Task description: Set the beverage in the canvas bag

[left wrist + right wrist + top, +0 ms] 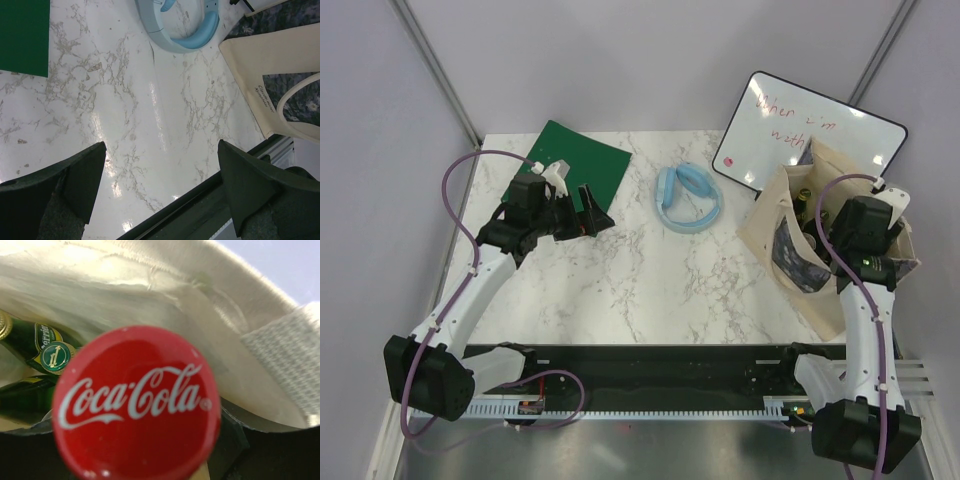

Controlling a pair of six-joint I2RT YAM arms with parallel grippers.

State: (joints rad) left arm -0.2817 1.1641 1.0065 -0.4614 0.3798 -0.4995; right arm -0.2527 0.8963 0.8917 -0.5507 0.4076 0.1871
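The bottle's cap is above the green bottles, so next my right gripper needs to lower the bottle deeper toward the canvas bag's bottom below, beside the green bottles, and let go of it.
The beverage (135, 402), a bottle with a red Coca-Cola cap, fills the right wrist view and sits inside the canvas bag (150, 300). My right gripper (828, 232) reaches down into the tan canvas bag (788, 215) at the table's right and is shut on the bottle; one dark finger (232, 437) shows on each side of the cap. Two green bottles (35, 347) lie lower in the bag. My left gripper (588, 215) hovers over the table's left side, open with nothing in it, its fingers spread wide over bare marble (161, 145).
A white board with red writing (810, 130) leans behind the bag. A light blue ring (688, 198) lies mid-table at the back. A green sheet (575, 160) lies at the back left. The bag's woven strap (285, 360) hangs right of the cap.
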